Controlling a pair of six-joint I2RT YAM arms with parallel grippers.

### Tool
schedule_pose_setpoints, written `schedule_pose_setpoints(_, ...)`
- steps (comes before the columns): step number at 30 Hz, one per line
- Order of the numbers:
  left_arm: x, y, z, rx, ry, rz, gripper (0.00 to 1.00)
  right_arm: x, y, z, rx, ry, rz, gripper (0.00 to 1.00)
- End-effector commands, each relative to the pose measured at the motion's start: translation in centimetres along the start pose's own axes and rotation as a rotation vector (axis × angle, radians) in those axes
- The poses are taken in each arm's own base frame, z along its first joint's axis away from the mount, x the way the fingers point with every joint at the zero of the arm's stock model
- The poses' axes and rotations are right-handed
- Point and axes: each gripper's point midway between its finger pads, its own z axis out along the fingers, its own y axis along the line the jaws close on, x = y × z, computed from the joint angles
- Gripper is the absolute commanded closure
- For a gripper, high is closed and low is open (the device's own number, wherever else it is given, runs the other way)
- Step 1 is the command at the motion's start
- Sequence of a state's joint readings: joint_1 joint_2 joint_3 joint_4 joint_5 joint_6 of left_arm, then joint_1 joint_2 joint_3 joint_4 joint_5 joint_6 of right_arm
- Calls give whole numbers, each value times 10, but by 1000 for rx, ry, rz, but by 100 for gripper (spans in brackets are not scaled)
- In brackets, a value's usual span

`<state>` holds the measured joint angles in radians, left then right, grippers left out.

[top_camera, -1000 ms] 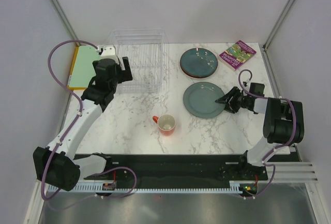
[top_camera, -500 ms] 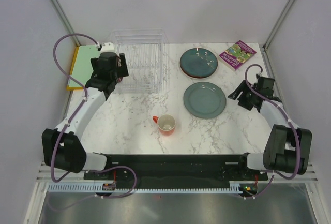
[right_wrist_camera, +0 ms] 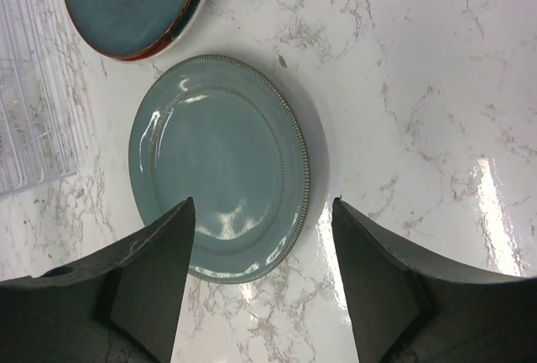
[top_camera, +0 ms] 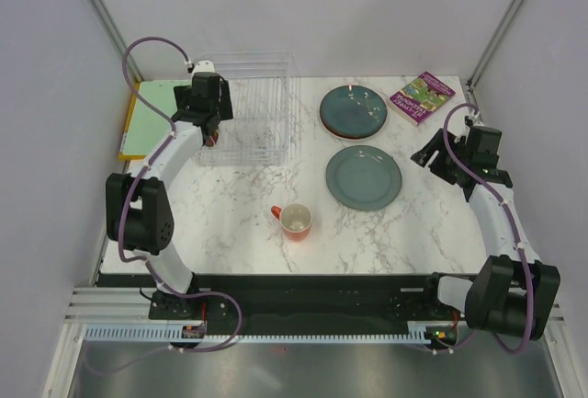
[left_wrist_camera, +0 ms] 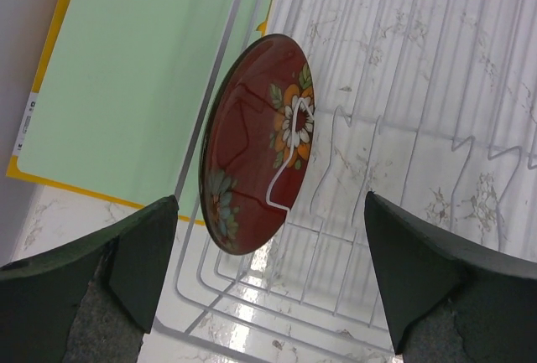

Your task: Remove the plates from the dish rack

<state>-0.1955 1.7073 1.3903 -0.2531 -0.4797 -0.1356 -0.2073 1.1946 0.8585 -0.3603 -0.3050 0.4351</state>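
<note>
The left gripper goes down and slightly toward the green board onto the small red plate's upper rim [top_camera: 213,136] [left_wrist_camera: 210,152] next, because the plate stands nearer the board-side finger.
The clear dish rack [top_camera: 250,104] stands at the back left. A small red plate with a flower pattern [left_wrist_camera: 256,145] stands on edge in its left slots; a red bit of it shows in the top view [top_camera: 210,139]. My left gripper [left_wrist_camera: 270,198] is open above it, one finger on each side, not touching. A dark teal plate [top_camera: 354,110] lies on another plate with a reddish edge. A grey-teal plate [top_camera: 364,177] lies flat in front of them. My right gripper [right_wrist_camera: 262,204] is open and empty, above that plate's right edge [right_wrist_camera: 218,166].
A flat green board [top_camera: 152,115] lies left of the rack. An orange-red mug [top_camera: 296,221] stands at the table's front middle. A purple book [top_camera: 423,97] lies at the back right. The rack's corner shows in the right wrist view [right_wrist_camera: 33,86].
My left gripper has moved back and down over the rack's left end. My right gripper has drawn away to the right from the grey-teal plate, which stays flat on the table.
</note>
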Motion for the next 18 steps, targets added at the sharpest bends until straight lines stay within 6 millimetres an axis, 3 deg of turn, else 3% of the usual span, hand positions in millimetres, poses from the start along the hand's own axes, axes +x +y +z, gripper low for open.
schedule_pose_setpoints(1,-28,8,12,-58,-59,7,2,1,2,1,-17,14,-23,27)
schedule_pose_setpoints(13,-13,13,48,-98,-8,4,3,7,-1,23,-36,68,-15,29)
schedule_pose_setpoints(18,-4,12,59,-76,19,-15,13,11,-5,30,-35,85,-17,30)
